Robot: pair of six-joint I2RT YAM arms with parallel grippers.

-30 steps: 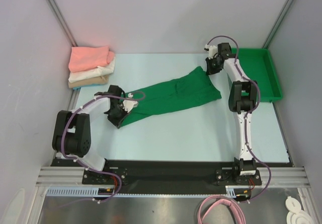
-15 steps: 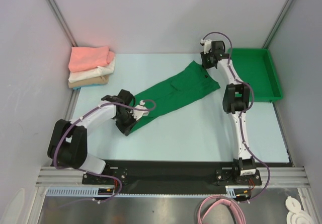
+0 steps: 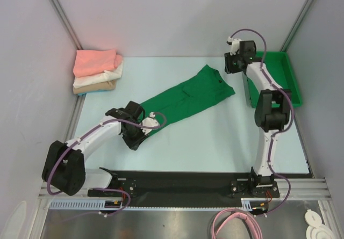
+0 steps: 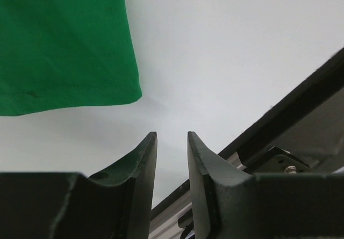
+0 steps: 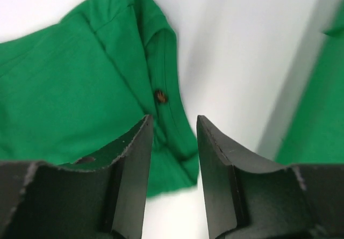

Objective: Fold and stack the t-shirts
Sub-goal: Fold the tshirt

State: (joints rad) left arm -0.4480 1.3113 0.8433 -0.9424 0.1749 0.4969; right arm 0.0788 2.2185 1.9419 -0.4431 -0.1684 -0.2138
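Observation:
My left gripper lowers and shifts to the left in the wrist view onto the green shirt's lower corner (image 4: 134,95) next, as its open fingers stand over bare table.
A dark green t-shirt (image 3: 183,102) lies stretched out flat in a diagonal strip across the table. Its lower corner shows in the left wrist view (image 4: 59,45) and its upper edge in the right wrist view (image 5: 64,88). My left gripper (image 3: 132,141) (image 4: 171,134) is just off the shirt's lower end, jaws slightly apart and empty over bare table. My right gripper (image 3: 232,68) (image 5: 173,118) hovers by the shirt's upper right corner, open and empty. Folded salmon pink (image 3: 97,60), white (image 3: 99,78) and tan (image 3: 94,88) shirts are stacked at the back left.
A rigid green bin (image 3: 279,70) stands at the back right, next to my right arm; its side shows in the right wrist view (image 5: 317,104). Grey walls close in the back and sides. A black rail runs along the near edge (image 4: 301,115).
My left gripper has let go of the shirt's lower end and moved toward the near edge. My right gripper has come off the upper corner and moved right. The shirt now lies flat.

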